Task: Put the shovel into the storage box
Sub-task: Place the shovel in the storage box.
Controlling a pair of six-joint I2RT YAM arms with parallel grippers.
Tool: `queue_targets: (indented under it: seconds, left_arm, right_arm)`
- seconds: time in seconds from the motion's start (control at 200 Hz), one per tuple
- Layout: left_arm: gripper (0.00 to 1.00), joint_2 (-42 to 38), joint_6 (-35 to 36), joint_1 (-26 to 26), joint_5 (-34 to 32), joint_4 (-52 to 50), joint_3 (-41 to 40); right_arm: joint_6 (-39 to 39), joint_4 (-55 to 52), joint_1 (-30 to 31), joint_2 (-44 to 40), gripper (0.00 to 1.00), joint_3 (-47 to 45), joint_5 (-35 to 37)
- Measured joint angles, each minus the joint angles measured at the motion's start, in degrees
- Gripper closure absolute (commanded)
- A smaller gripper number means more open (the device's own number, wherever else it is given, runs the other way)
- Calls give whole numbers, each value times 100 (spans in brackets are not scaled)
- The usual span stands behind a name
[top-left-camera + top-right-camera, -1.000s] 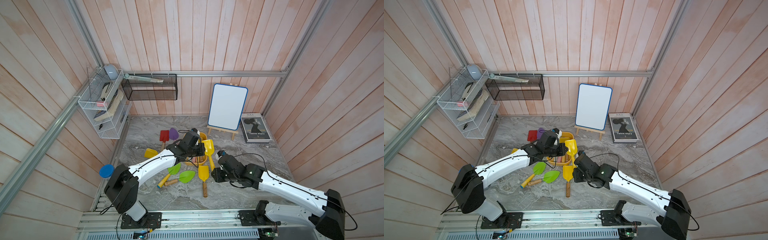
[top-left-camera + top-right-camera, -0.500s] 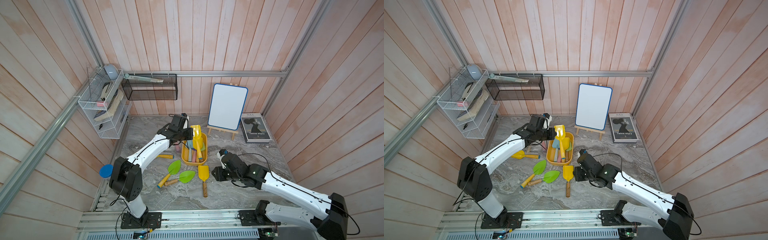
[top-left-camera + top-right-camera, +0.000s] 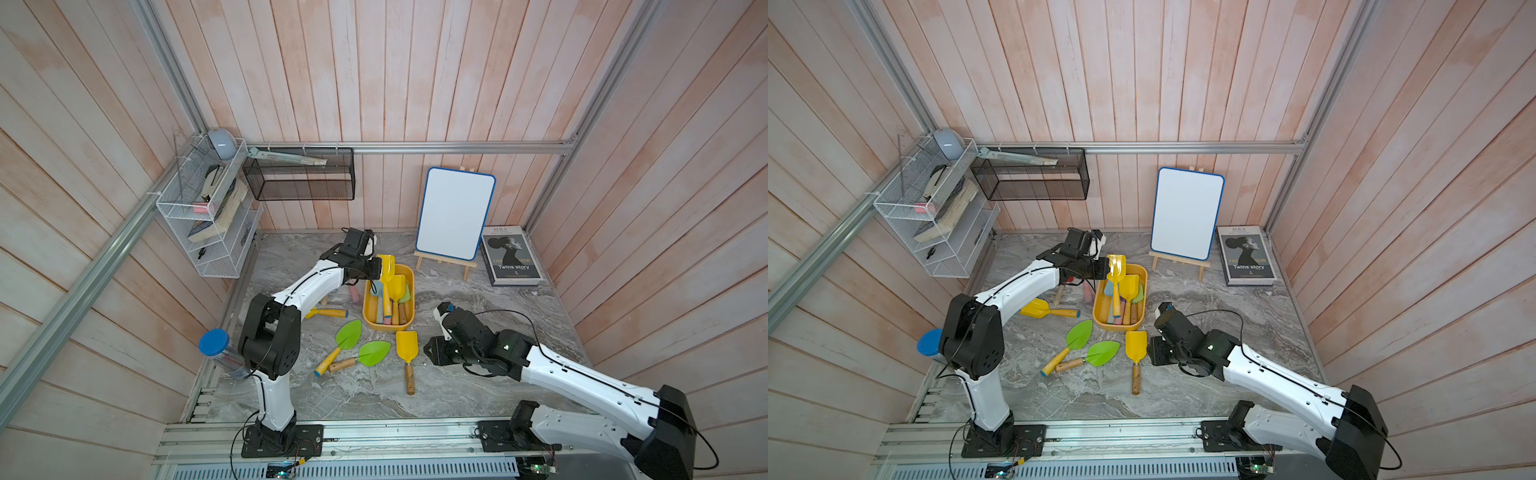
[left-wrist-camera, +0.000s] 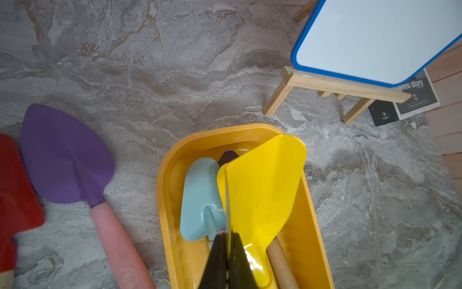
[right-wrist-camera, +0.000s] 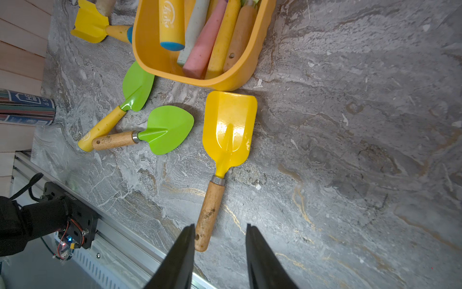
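The yellow shovel's handle is already over the box, so my left gripper will lower the shovel onto the blades in the storage box below next and release it.
The storage box, a yellow-orange tub, sits mid-floor in both top views and holds several shovels, among them a light blue one. My left gripper is shut on the blade edge of a yellow shovel. It holds the blade over the box's far end, and the yellow handle slants down into the box. My right gripper is open low over the floor. The wooden handle end of another yellow shovel lies just inside one finger.
On the floor lie two green shovels, two yellow ones, a purple one and a red one. A whiteboard easel and a book stand behind. A black mesh basket and a wire rack hang on the walls.
My left arm has swung back and left with the yellow shovel, uncovering the box; the shovel now hangs over the box's far end. The right gripper has barely moved.
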Motion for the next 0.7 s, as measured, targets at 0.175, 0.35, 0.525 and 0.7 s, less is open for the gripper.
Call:
queue_targets:
  seconds: [0.175, 0.35, 0.525, 0.7]
  left_arm:
    - [98, 221, 127, -4, -63, 63, 0]
    - [98, 330, 146, -4, -66, 188, -81]
    - [98, 330, 146, -4, -63, 310, -210]
    - [98, 332, 144, -17, -63, 328, -306]
  right_arm:
    - [0, 48, 0, 7, 62, -22, -20]
    - [-2, 50, -2, 94, 62, -26, -22]
    - [-2, 50, -4, 155, 63, -26, -44]
    - [-2, 52, -7, 173, 63, -26, -83]
